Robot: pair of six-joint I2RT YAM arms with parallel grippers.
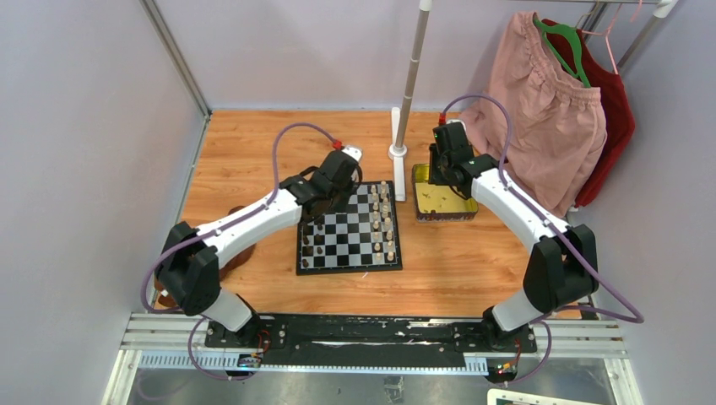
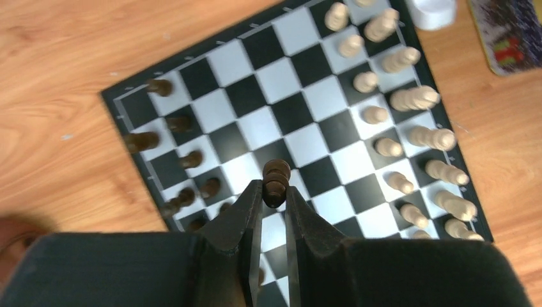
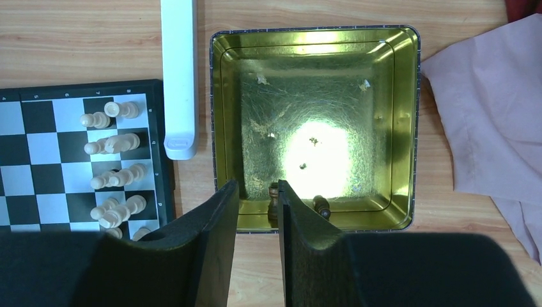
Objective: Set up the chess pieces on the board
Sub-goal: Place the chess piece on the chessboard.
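My left gripper needs to turn next, moving to the left in the top view and lowering, because the empty square between dark pieces at the board's edge lies to the left of it.
The board (image 1: 346, 233) lies mid-table. Cream chess pieces (image 2: 376, 115) stand in two columns along its right side, and dark pieces (image 2: 191, 158) stand scattered along its left side. My left gripper (image 2: 275, 189) hovers over the board's far-left part, shut on a dark chess piece (image 2: 277, 174) held upright at the fingertips. My right gripper (image 3: 257, 189) is open over the near rim of the gold tray (image 3: 410, 128). Two dark pieces (image 3: 273, 202) remain at the tray's near wall, one standing just beyond the right fingertip and one lying down (image 3: 321, 206).
A white pole with a long flat foot (image 3: 178, 77) stands between the board (image 3: 38, 148) and the tray. Pink cloth (image 1: 549, 126) hangs at the back right, touching the table beside the tray (image 1: 467, 215). A brown object (image 1: 239, 255) lies partly under the left arm.
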